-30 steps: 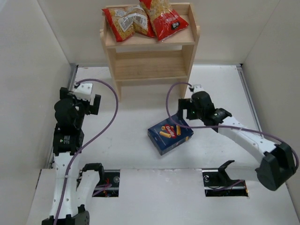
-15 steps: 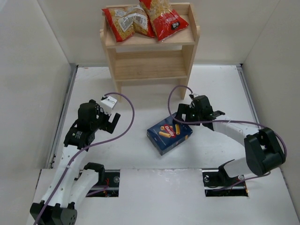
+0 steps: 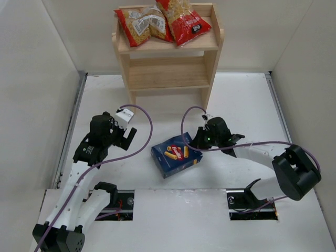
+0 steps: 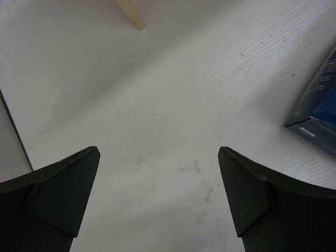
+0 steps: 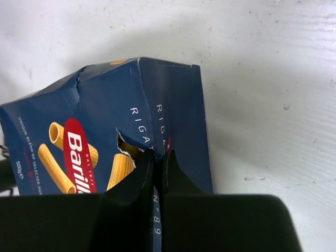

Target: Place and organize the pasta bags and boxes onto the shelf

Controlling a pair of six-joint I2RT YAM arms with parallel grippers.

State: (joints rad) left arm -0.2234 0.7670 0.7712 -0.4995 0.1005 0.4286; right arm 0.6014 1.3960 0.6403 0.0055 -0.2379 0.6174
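Note:
I should raise my right gripper toward the flat box's opposite edge (image 3: 157,161) (image 5: 9,135), to the left in the top view, tip the box upright, and release it.
The dark blue pasta box (image 3: 176,155) lies flat on the white table in front of the shelf (image 3: 211,63). My right gripper (image 3: 198,140) is shut on its right edge; in the right wrist view the fingertips (image 5: 159,155) pinch a creased, torn ridge of the box (image 5: 105,100). Two red bags (image 3: 140,23) (image 3: 185,20) lie side by side on the shelf's top tier. My left gripper (image 3: 125,137) hovers open to the left of the box, nothing between its fingers (image 4: 159,149); the box's corner (image 4: 320,100) shows at the right edge of the left wrist view.
The shelf's lower tier (image 3: 168,79) holds nothing. White walls close in the table on the left, right and back. A shelf leg (image 4: 131,13) shows at the top of the left wrist view. Purple cables loop from both wrists.
My right gripper has shut on the box's edge, and the box has slid left and nearer. The left arm swung from the left side toward the centre, then barely moved.

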